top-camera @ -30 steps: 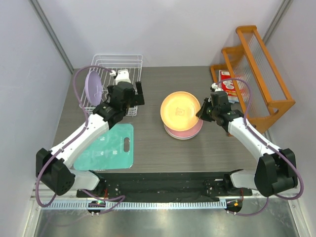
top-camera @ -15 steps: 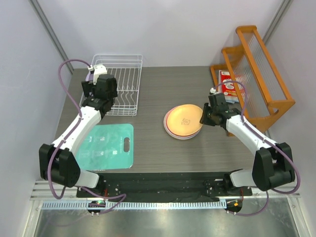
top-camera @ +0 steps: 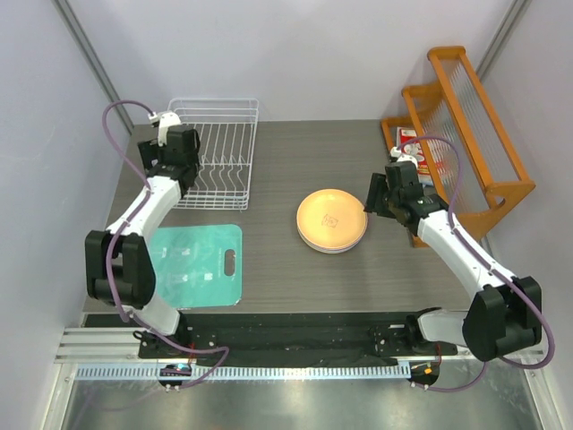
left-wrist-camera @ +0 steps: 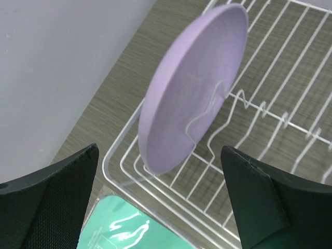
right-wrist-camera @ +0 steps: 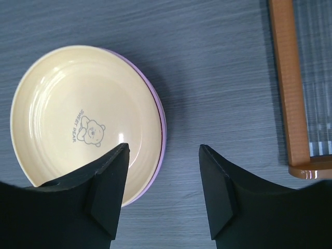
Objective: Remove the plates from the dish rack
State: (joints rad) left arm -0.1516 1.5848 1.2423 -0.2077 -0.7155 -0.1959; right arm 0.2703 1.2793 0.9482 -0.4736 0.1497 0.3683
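Observation:
Next, my left gripper lowers onto the lavender plate's near rim and closes there, as the upright plate's bare edge points up between its open fingers.
A lavender plate stands upright between the prongs of the white wire dish rack, at its left end. My left gripper hovers just above it, wide open and holding nothing. In the top view the left gripper sits over the left side of the dish rack and hides that plate. A yellow-orange plate with a bear print lies on top of a stack at mid-table. My right gripper is open over the stack's right rim, gripping nothing, and in the top view the right gripper stands just right of the stack.
A teal cutting mat lies in front of the rack, its corner just below the rack's wire edge. An orange wooden shelf rack stands at the right, its frame close to my right gripper. A red-and-white box lies beside it.
The right gripper lowered the yellow-orange plate onto the stack and opened, letting it go. The left arm swung from the rack's front to its left end, over the lavender plate.

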